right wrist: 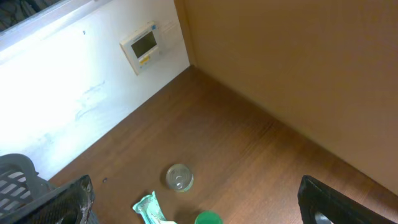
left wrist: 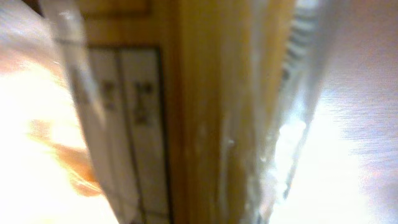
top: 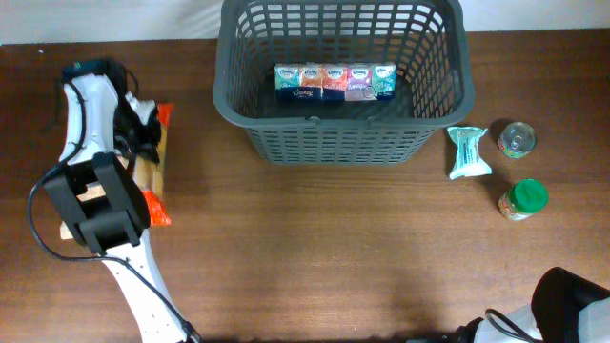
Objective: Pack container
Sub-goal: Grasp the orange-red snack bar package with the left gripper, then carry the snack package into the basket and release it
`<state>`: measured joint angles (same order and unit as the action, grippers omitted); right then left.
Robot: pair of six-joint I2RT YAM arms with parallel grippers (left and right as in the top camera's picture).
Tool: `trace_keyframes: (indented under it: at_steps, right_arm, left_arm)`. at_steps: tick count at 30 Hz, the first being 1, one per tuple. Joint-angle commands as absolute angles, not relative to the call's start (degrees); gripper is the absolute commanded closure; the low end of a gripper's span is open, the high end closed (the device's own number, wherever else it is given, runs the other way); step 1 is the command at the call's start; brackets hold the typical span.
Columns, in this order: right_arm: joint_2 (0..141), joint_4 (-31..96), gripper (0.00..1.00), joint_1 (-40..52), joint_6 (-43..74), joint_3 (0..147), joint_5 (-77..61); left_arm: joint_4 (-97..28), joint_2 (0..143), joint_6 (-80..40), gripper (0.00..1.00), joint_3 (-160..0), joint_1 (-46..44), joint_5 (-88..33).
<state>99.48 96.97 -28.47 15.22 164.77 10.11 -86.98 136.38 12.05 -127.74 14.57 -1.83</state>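
The basket is to the right of my left gripper in the overhead view, so I should lift the spaghetti across, turn it and lower it into the free space beside the tissue packs.
The container is a dark grey lattice basket at the back centre of the overhead view, and its corner shows in the right wrist view. A row of colourful tissue packs lies inside it. My left gripper is down on a long clear packet of yellow spaghetti with orange ends at the far left. That packet fills the left wrist view, and the fingers are hidden. My right gripper is open and empty, high above the table's right side.
To the right of the basket lie a teal packet, a small round tin can and a green-lidded jar. All three also show in the right wrist view. The right arm's base sits at the front right corner.
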Motion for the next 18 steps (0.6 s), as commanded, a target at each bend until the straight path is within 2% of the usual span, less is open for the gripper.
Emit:
trace_keyframes:
  at_steps: [1, 8, 11, 14, 18]
  right_arm:
    - [99.1, 97.3, 0.01, -28.8, 15.9, 165.0, 11.0]
    - [99.1, 97.3, 0.01, -28.8, 15.9, 165.0, 11.0]
    - [99.1, 97.3, 0.01, -28.8, 15.9, 165.0, 11.0]
    - [99.1, 97.3, 0.01, -28.8, 15.9, 165.0, 11.0]
    - [99.1, 97.3, 0.01, -28.8, 16.0, 165.0, 11.0]
  left_arm:
    - [-88.6, 130.2, 11.2, 0.99, -150.2, 12.9, -7.5]
    - [-79.4, 124.7, 16.6, 0.98, -180.0, 6.8, -16.2]
    - [-72.2, 120.2, 25.6, 0.99, -179.3, 2.0, -22.4]
    - [-71.3, 119.1, 42.0, 0.99, -179.3, -4.4, -30.0]
    - [-71.2, 120.4, 52.7, 0.98, -176.9, -13.9, -27.9]
